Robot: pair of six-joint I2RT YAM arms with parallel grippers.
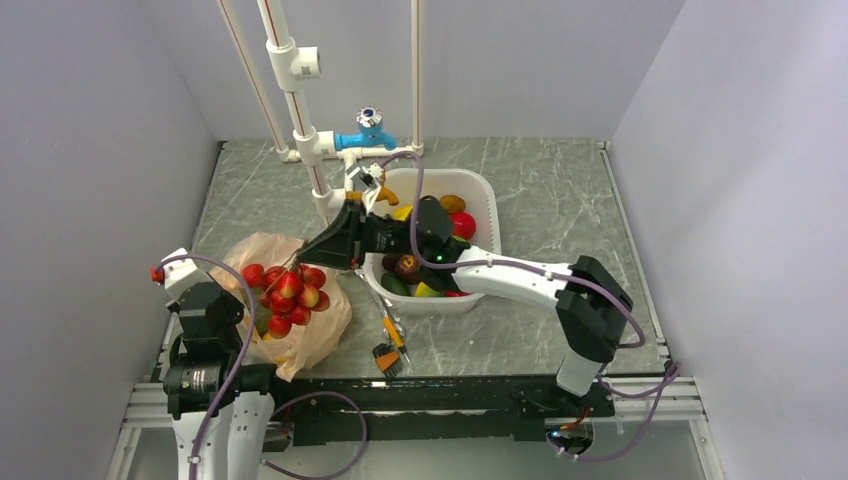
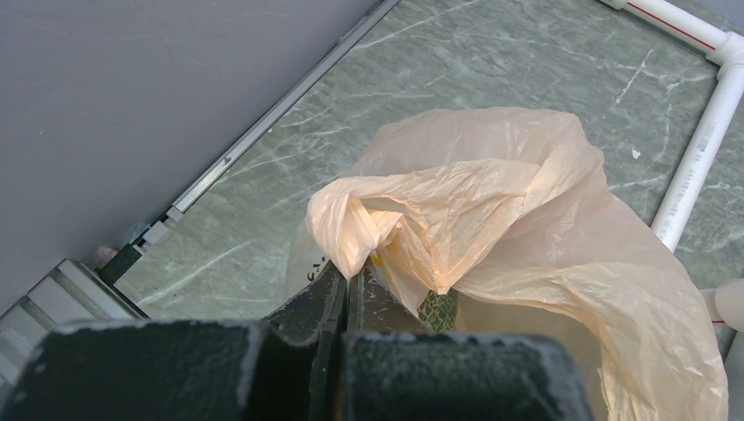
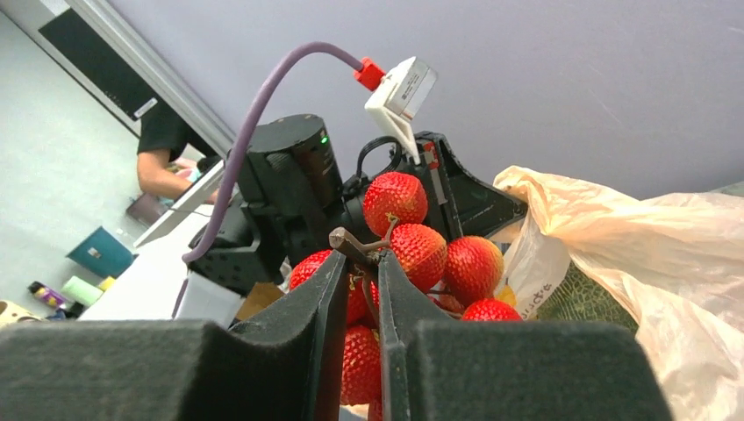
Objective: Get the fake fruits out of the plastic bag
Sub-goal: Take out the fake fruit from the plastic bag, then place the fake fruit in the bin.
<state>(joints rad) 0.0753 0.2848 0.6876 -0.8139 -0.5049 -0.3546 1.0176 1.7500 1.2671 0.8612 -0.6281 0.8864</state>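
Next, my right gripper moves away from the bag (image 1: 300,335), outward over the white basin's far end, then lowers the bunch (image 1: 288,292) inside, where other fruits already lie.
The plastic bag (image 1: 300,335) lies crumpled at the table's front left, its mouth open. My left gripper (image 2: 351,274) is shut on a fold of the bag's rim (image 2: 368,224). My right gripper (image 3: 361,256) is shut on the brown stem of the bunch of small red fruits (image 3: 421,250), which hangs over the bag's mouth. From above, the right gripper (image 1: 303,260) reaches in from the right, just above the bunch (image 1: 288,292). A grey-green netted melon (image 2: 439,309) shows inside the bag, also seen beside the bunch as a green patch (image 3: 588,298).
A white basin (image 1: 487,195) with mixed fruits stands behind the right arm. A small brush (image 1: 390,348) lies near the front edge. White pipes (image 1: 300,130) and a blue tap (image 1: 366,130) rise at the back. Grey walls close both sides.
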